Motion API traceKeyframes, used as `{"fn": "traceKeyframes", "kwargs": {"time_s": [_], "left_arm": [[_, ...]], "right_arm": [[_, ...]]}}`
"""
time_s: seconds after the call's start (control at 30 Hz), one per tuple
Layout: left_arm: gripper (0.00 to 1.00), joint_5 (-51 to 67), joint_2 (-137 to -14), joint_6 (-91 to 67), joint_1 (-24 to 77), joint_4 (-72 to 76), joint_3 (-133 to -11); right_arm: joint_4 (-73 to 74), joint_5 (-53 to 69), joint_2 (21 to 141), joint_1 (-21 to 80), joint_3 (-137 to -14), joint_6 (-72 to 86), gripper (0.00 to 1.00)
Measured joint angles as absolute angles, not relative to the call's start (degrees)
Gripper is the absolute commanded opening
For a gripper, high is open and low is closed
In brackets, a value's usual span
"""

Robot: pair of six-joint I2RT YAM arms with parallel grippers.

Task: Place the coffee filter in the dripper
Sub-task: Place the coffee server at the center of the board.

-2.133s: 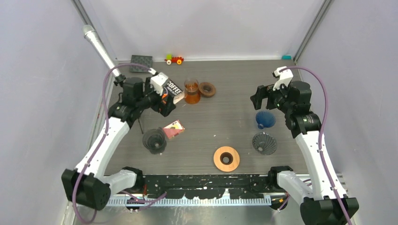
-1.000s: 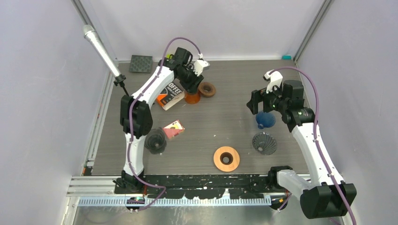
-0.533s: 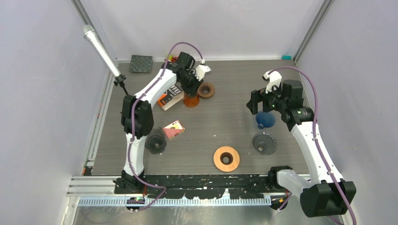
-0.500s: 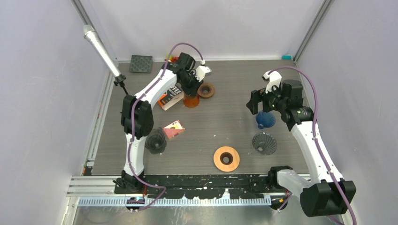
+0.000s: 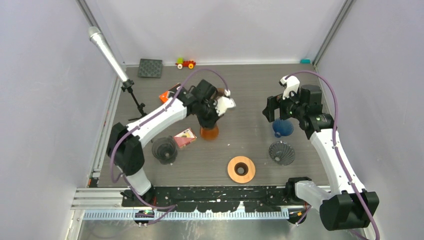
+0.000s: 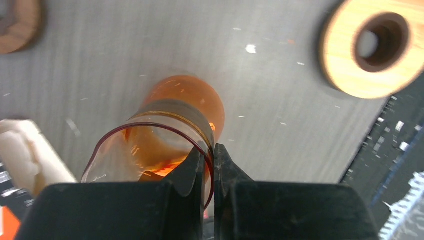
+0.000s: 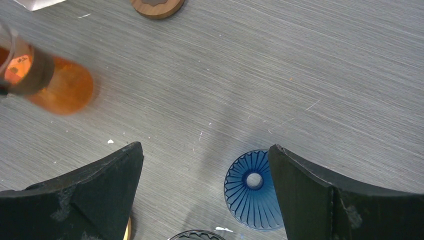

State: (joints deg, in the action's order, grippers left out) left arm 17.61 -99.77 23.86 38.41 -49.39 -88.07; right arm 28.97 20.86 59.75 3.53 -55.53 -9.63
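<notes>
The left gripper carries the carafe down and toward the light wooden ring next, sets it down and releases the carafe's rim.
My left gripper is shut on the rim of an orange glass carafe, one finger inside the glass and one outside. The carafe hangs tilted over the middle of the table. A blue dripper stands upright, wide mouth up, at the right. My right gripper hovers open above and just left of it, holding nothing. Dark ribbed drippers stand at the right and left. No loose coffee filter is in view.
A light wooden ring lies near the front. A dark wooden ring lies further back. An orange and white box, a pink card, a toy car, a black mat and a microphone stand occupy the left and back.
My left gripper closed on the carafe's rim at the back and carried it forward toward the table's middle. The right arm has stayed put, still open.
</notes>
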Motion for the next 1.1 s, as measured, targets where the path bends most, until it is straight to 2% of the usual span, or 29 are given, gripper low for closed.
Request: {"fn": "traceKeyframes", "kwargs": {"time_s": [0.23, 0.57, 0.73, 0.97, 1.1], "left_arm": [[0.0, 13.8, -94.5, 21.2, 49.6, -45.2, -79.5], [0.01, 7.0, -95.6, 18.9, 52.1, -38.9, -77.4], [0.15, 5.7, -96.1, 18.8, 52.1, -37.7, -77.4], [0.21, 5.1, -97.7, 18.6, 52.1, -36.3, -77.5], [0.39, 5.1, -98.1, 18.6, 52.1, -36.2, -78.1]], "right_arm": [[29.1, 20.4, 59.7, 3.5, -55.5, -10.2, 1.0], [30.5, 16.2, 60.4, 3.5, -56.9, -9.1, 1.0], [31.0, 15.9, 62.0, 3.5, -57.0, -8.9, 1.0], [31.9, 15.5, 63.7, 3.5, -57.0, -9.0, 1.0], [32.0, 15.2, 63.7, 3.5, -57.0, -9.1, 1.0]]}}
